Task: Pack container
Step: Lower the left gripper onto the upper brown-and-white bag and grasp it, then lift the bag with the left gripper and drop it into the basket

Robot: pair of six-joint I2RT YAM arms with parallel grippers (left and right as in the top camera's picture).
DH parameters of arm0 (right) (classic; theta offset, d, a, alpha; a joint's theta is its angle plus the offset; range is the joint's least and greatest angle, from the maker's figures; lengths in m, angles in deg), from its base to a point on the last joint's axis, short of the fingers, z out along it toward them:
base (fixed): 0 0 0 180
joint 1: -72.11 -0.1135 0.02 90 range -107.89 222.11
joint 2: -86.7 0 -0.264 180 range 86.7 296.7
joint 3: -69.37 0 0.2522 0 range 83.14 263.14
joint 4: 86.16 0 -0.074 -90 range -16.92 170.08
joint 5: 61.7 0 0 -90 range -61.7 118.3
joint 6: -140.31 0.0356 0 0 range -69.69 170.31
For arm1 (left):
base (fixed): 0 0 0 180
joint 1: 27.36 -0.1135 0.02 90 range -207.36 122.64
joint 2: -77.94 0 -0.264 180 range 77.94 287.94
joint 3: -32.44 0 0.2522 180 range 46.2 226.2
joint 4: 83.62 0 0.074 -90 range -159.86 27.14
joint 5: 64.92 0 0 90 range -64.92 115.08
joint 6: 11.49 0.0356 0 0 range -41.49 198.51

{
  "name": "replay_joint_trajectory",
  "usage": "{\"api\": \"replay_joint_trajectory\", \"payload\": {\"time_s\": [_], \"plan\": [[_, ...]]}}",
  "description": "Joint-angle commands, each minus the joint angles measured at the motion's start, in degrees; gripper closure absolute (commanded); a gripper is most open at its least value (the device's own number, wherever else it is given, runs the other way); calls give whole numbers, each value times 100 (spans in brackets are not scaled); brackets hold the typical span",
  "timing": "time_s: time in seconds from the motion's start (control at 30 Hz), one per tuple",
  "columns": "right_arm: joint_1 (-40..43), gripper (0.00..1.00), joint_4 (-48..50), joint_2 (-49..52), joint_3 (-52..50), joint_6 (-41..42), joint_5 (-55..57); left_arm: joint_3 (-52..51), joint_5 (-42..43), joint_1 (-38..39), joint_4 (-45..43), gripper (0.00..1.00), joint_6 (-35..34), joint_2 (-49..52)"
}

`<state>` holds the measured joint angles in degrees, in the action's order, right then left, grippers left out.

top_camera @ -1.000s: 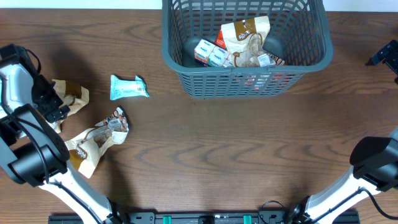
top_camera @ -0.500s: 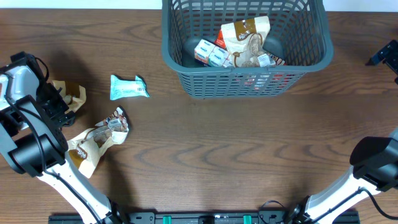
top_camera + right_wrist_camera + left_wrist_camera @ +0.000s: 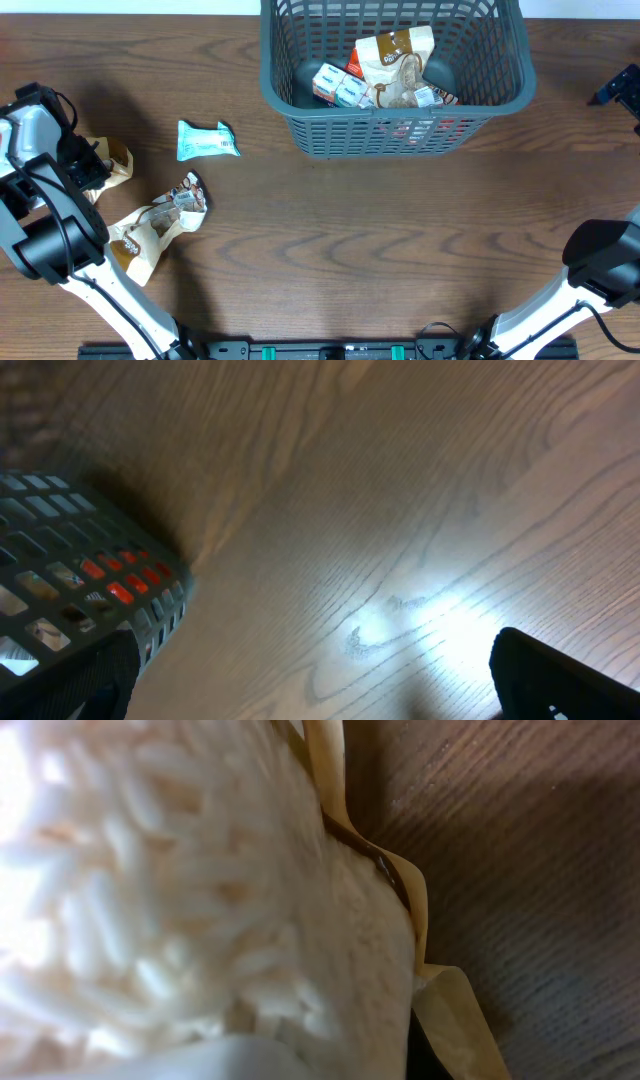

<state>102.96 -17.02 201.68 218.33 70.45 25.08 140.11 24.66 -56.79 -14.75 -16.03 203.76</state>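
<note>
I should next raise my left gripper, move its packet to the right in the overhead view and let go of it over the blue-white packs, because the container [image 3: 272, 92] has room there.
The container [image 3: 272, 92], a dark grey slotted basket, stands at the back centre and holds a brown snack packet [image 3: 396, 62] and small blue-white packs [image 3: 338, 86]. At the far left, my left gripper [image 3: 86, 166] is shut on a tan packet [image 3: 114, 158] of rice lying on the table. That packet [image 3: 200, 900] fills the left wrist view, so the fingers barely show. My right gripper [image 3: 624, 88] hangs at the right edge, beside the container [image 3: 70, 595]. It stands open [image 3: 310, 700] over bare wood, its dark fingers [image 3: 565, 680] wide apart.
A teal packet [image 3: 208, 141] lies left of the container. A brown and white packet [image 3: 155, 222] lies nearer the front left, just to the right of my left arm. Both arm bases stand at the front edge.
My left gripper has come down onto the tan packet and shut on it, and the packet has bunched up slightly. The right arm has not moved.
</note>
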Motion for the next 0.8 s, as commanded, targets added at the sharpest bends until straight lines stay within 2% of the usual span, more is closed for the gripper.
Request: {"api": "replay_joint_trajectory", "payload": {"time_s": [0.0, 0.2, 0.4, 0.6, 0.77], "plan": [[20, 1, -17, 48, -31, -70, 0, -76, 284, 0, -87, 94, 422, 254], [20, 1, 0, 48, -31, -68, -2, -20, 1016, 44, -151, 94, 1305, 149], [20, 1, 0, 48, -31, -68, -2, -13, 1043, 446, -448, 94, 2592, -605], [20, 1, 0, 48, -31, -70, -2, -13, 1051, 1285, -1040, 94, 3978, -2103], [20, 1, 0, 48, -31, -70, -2, -13, 1025, 2455, -1600, 94, 4819, -3381]]}}
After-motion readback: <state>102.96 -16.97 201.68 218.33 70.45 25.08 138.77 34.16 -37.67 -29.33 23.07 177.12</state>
